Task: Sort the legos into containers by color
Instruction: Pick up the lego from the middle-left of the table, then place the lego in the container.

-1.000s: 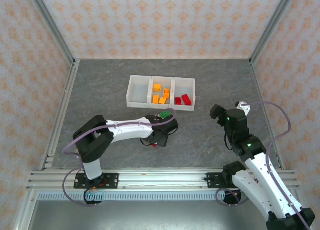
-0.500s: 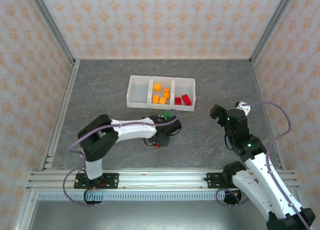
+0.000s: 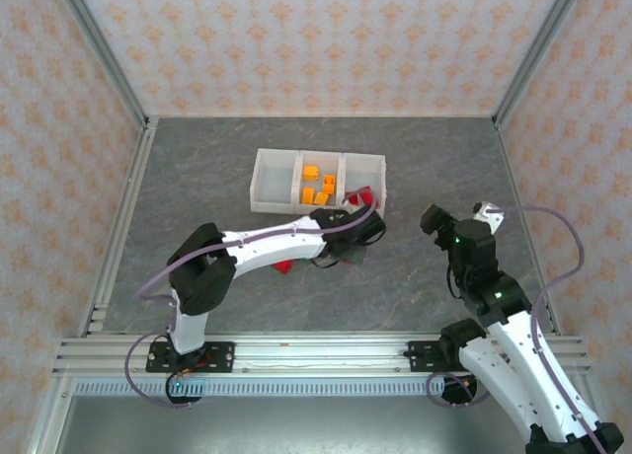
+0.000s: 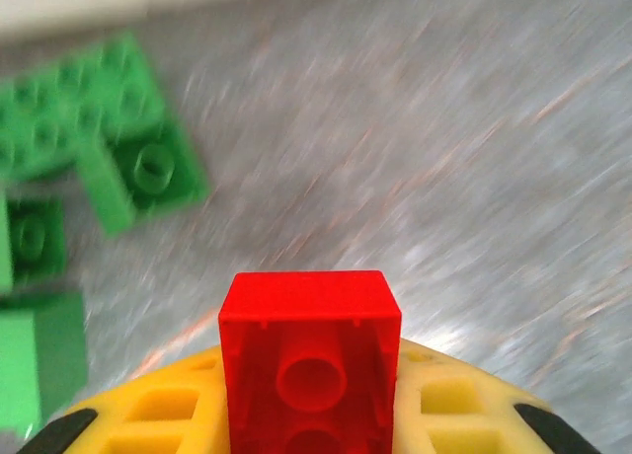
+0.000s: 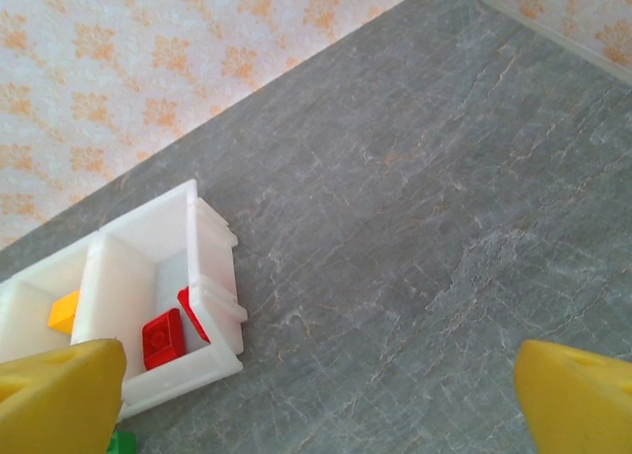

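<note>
The left gripper lifts the red lego out over the bin with red legos next, as that bin lies outward of it. Then it releases the lego.
A red lego (image 4: 309, 326) is pinched between the yellow fingers (image 4: 148, 415) of my left gripper (image 4: 309, 405), which is shut on it and held above the grey floor. From above, the left gripper (image 3: 363, 227) sits just in front of the right-hand bin of the white containers (image 3: 272, 183). Several green legos (image 4: 99, 148) lie to its left. Orange legos (image 3: 318, 185) fill the middle bin, and red legos (image 5: 163, 338) lie in the right bin. Another red lego (image 3: 283, 266) rests on the floor under the left arm. My right gripper (image 3: 434, 220) hangs open and empty, right of the bins.
The bin row (image 5: 212, 276) stands mid-floor with its left bin showing nothing inside. Patterned walls and metal rails (image 3: 123, 217) close in the floor. Bare grey floor (image 5: 415, 227) stretches right of the bins and behind them.
The left gripper closed on a red lego, then swung right to the front of the right bin, covering the green legos from above. A second red lego now shows to its left. The right arm barely shifted.
</note>
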You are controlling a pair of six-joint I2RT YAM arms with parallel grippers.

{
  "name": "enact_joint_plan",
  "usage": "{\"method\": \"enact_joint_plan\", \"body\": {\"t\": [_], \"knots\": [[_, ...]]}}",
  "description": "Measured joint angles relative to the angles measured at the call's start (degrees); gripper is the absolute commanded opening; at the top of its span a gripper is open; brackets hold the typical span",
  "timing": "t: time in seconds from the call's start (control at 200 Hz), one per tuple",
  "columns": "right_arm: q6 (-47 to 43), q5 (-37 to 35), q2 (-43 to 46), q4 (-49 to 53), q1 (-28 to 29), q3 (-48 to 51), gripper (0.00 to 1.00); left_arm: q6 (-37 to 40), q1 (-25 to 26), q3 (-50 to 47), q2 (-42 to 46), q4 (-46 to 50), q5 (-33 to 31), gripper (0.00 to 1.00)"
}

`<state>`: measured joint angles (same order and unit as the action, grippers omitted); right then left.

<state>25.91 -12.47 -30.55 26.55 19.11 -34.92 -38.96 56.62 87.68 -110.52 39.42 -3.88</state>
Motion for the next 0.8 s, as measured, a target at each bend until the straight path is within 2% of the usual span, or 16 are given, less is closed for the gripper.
{"method": "enact_joint_plan", "body": {"t": [0.225,0.315,0.706,0.796], "knots": [[-0.2,-0.9,2.5,-0.9,0.0,0.9,1.00,2.6,-1.4,18.4,-6.6,-2.3,-4.0,0.09],[-0.4,-1.1,2.5,-0.9,0.0,1.1,1.00,3.7,-2.8,22.9,-8.9,-4.8,-5.4,0.09],[-0.4,-1.3,3.8,-0.9,0.0,1.1,1.00,7.4,-10.2,25.0,-16.2,-14.9,-10.2,0.10],[-0.3,-1.3,4.2,-0.9,0.0,1.1,1.00,8.0,-12.1,25.7,-18.2,-17.2,-10.3,0.15]]}}
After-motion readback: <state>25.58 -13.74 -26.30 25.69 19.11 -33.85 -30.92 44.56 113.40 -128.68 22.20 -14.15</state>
